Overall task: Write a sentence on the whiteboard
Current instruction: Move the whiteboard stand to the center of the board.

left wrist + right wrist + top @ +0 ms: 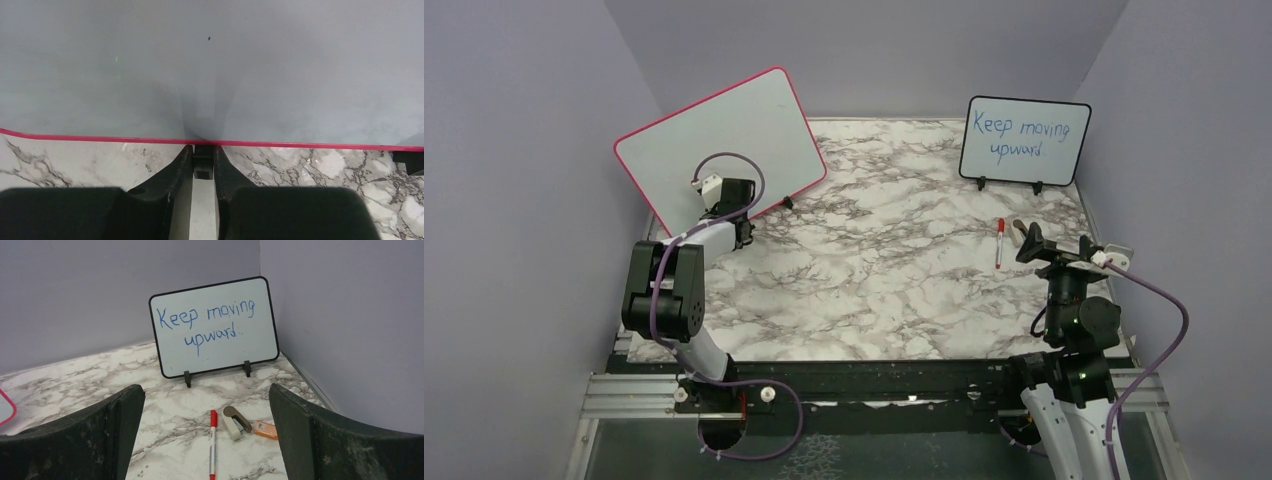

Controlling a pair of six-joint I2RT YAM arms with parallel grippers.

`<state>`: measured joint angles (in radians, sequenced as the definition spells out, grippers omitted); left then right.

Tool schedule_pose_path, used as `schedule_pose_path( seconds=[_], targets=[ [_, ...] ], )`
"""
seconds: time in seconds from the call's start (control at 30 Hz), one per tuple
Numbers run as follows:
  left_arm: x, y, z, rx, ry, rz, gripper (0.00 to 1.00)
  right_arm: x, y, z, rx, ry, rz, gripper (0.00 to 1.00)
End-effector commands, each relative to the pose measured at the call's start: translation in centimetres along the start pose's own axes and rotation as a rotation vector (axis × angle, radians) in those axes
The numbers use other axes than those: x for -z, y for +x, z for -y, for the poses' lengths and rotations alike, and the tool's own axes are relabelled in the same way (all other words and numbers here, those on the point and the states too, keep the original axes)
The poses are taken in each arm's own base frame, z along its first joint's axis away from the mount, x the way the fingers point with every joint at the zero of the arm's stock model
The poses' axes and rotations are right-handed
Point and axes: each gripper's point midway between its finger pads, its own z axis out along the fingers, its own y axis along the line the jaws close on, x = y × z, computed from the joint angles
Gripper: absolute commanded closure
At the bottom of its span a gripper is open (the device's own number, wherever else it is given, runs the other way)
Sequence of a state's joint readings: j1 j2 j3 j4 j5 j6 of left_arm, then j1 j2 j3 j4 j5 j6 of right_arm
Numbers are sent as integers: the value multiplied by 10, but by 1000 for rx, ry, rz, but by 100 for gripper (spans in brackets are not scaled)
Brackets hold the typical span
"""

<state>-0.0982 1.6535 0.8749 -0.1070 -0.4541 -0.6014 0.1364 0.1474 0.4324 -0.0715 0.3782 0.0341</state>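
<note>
Next, my left gripper drags the whiteboard (pixel 724 140) back and to the right in the top view, to the table's middle, and frees it where the marble lies bare.
The whiteboard (pixel 724 140) with its red-pink frame leans at the back left, and its face (pixel 210 65) is blank; no sentence is in view on it. My left gripper (pixel 742 215) is at the board's lower edge. In the left wrist view its fingers (pixel 204 150) press from both sides against a small black foot (pixel 203 162) under the red frame. A red-capped marker (pixel 999 243) lies on the marble at the right. My right gripper (pixel 1056 245) hovers just right of the marker, jaws wide open and empty (pixel 206 390), with the marker (pixel 212 442) on the table between them.
A smaller black-framed board (pixel 1024 140) with blue writing "Keep moving upward" stands at the back right. A small stapler (pixel 236 422) and an orange block (pixel 265 429) lie beside the marker. Grey walls close in on three sides.
</note>
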Motion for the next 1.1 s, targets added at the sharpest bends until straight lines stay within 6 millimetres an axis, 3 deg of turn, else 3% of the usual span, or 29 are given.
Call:
schedule_pose_path(
  seconds=[0.0,0.3,0.67,1.07],
  targets=[
    [-1,4,7,5,35,-16,87,0,-8,1,-13,2,42,0],
    [37,16,32,-9,142,-2,97,2,-12,2,-19,3,58,0],
    [98,75,59,-33,279,-42,98,6,-17,2,-34,-1,79,0],
    [156,134,105,-10,431,-98,100,8,-20,1,-44,-10,89,0]
  ],
)
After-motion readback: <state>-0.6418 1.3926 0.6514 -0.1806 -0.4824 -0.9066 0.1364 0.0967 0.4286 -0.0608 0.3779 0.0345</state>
